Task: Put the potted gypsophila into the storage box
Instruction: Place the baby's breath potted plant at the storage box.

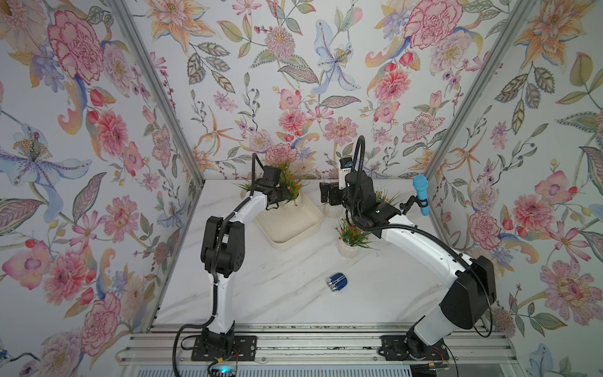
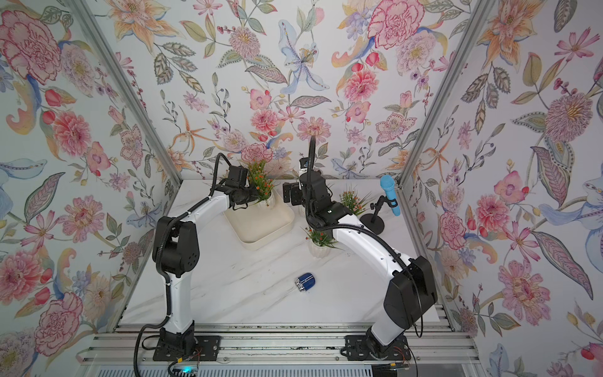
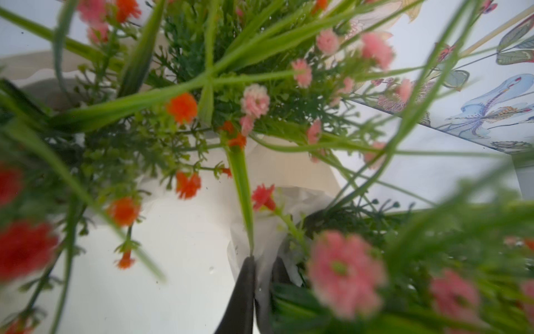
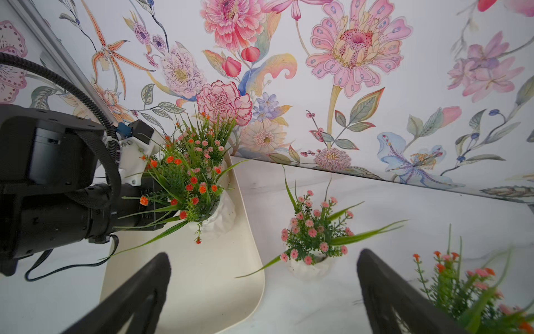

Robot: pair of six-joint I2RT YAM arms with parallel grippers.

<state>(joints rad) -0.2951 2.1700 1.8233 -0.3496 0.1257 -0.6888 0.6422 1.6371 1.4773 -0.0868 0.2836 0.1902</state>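
My left gripper lowers its gypsophila onto the cream bottom in the storage box's far corner [image 1: 291, 207] next and releases the pot's white rim, since the pot is already inside the box's sides.
The storage box [image 1: 288, 228] is a cream tray in the middle of the table, seen in both top views [image 2: 261, 228]. My left gripper [image 3: 261, 260] is shut on the white rim of a potted gypsophila [image 4: 219, 217] with orange-red flowers, in the box's far corner [image 1: 293, 202]. A pink-flowered plant [image 4: 202, 144] stands on the table to the right of the box; its pot is white. My right gripper [image 4: 264, 258] hangs open over the box's right rim, nothing between its fingers [image 1: 329, 196]. A white pot [image 4: 309, 248] stands on the table beside the box. Another pot [image 1: 349, 248] is by the right arm.
One more pot [image 1: 385, 196] peeks out behind the right arm. A blue microphone [image 1: 421, 196] on a black stand is at the back right. A small blue and silver object [image 1: 337, 282] lies on the marble table toward the front. Floral walls close in three sides.
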